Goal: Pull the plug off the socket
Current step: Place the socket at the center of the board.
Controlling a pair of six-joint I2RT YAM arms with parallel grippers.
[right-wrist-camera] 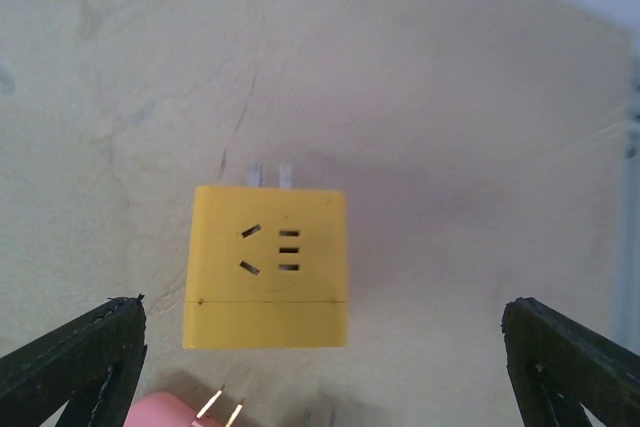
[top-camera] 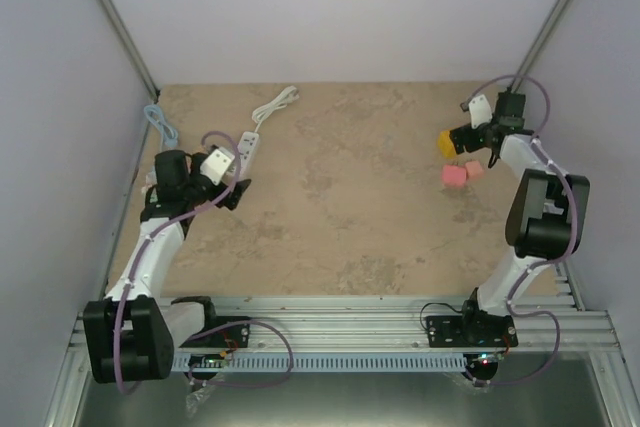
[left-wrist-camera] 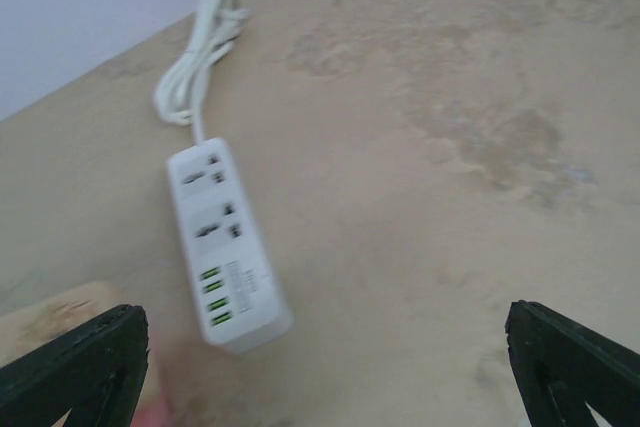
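Observation:
I will move my left gripper to the left in the overhead view next and lower it around the pink cube plug (left-wrist-camera: 150,411), because pink shows by the beige block beside the socket strip.
The white socket strip (top-camera: 250,144) (left-wrist-camera: 220,247) lies flat at the back left, its sockets bare and its cord (left-wrist-camera: 195,57) coiled behind it. My left gripper (left-wrist-camera: 325,312) (top-camera: 236,193) hovers open just short of the strip's near end, holding nothing. At the back right lies a yellow cube plug (right-wrist-camera: 267,267) (top-camera: 445,142), its two prongs (right-wrist-camera: 270,175) pointing away from the camera. My right gripper (right-wrist-camera: 322,307) hovers wide open above it, and neither finger touches it.
Two pink cube plugs (top-camera: 454,175) (top-camera: 474,168) lie just in front of the yellow one; the prongs of one (right-wrist-camera: 222,407) show under the right gripper. A blue cable (top-camera: 160,127) lies by the left wall. Walls close in the back and both sides.

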